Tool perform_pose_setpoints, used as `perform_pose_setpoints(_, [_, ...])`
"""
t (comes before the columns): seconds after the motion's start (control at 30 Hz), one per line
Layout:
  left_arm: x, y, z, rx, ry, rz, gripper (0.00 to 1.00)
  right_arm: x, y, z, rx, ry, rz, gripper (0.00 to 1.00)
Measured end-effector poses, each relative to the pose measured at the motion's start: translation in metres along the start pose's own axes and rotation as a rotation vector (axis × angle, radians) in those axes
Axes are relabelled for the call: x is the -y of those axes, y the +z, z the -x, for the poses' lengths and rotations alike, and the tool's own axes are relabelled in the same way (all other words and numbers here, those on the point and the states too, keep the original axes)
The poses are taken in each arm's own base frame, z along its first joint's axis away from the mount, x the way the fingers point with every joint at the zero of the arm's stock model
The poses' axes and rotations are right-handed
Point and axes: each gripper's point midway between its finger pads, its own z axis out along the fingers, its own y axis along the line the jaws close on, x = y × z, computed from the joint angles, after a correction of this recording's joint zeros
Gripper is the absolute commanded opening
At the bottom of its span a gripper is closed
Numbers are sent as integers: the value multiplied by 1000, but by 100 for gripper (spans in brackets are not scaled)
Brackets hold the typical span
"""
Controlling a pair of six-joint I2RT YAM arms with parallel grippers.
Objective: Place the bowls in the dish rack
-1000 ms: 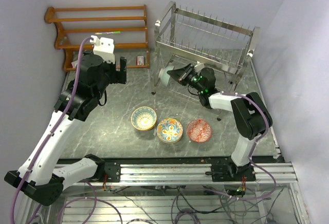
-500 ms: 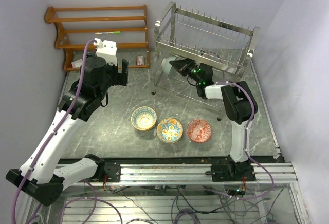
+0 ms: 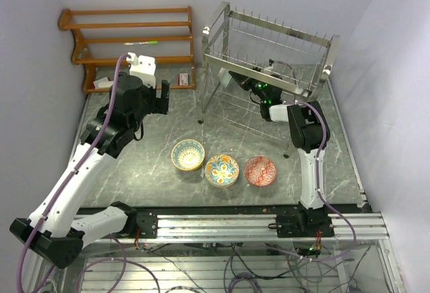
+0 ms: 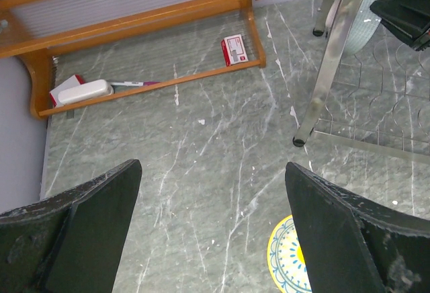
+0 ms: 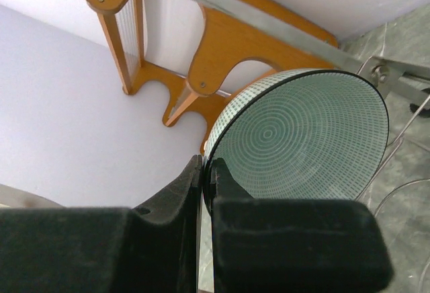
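I will next lower my right gripper a little to set the bowl down there, and then open it, because the bowl is on edge beside the lower shelf's wires, near the rack leg.
My right gripper point(image 5: 207, 172) is shut on the rim of a bowl with a pale teal ringed inside point(image 5: 302, 138), held on edge. In the top view this gripper point(image 3: 239, 80) reaches into the lower tier of the silver dish rack point(image 3: 225, 60), whose front rail mostly hides the bowl. From the left wrist the same bowl point(image 4: 368, 9) shows behind a rack leg point(image 4: 329, 71). Three bowls sit in a row on the table: yellow-teal point(image 3: 187, 154), blue-orange floral point(image 3: 222, 170), red patterned point(image 3: 260, 171). My left gripper point(image 3: 163, 95) point(image 4: 213, 169) hangs open and empty above the table, left of the rack.
A brown wooden slatted shelf point(image 3: 127, 37) stands at the back left, with a marker on its middle tier and a small red-and-white box point(image 4: 234, 50) and a white item point(image 4: 84, 91) on its lowest slat. Grey marble table point(image 3: 134, 158); walls close on three sides.
My right gripper has carried the bowl back and to the right, deeper under the rack's upper tier. The left arm has come down slightly.
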Motion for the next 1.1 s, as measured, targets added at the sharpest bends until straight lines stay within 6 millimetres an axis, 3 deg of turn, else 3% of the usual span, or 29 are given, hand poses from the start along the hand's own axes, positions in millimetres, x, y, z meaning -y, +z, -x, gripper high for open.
perform_pose_setpoints(0.17, [2, 5, -4, -14, 5, 1, 99, 14, 5, 4, -4, 4, 4, 0])
perform_pose_setpoints(0.4, [3, 9, -7, -26, 10, 2, 99, 15, 6, 8, 0, 12, 40, 0])
perform_pose_setpoints(0.73, [3, 11, -11, -32, 13, 9, 99, 25, -11, -1, 2, 29, 12, 1])
perform_pose_setpoints(0.93, [3, 12, -9, -22, 9, 9, 99, 26, -11, -1, -10, 19, 8, 23])
perform_pose_setpoints(1.1, [3, 12, -8, -20, 9, 10, 99, 31, -12, 3, -11, 7, -35, 33])
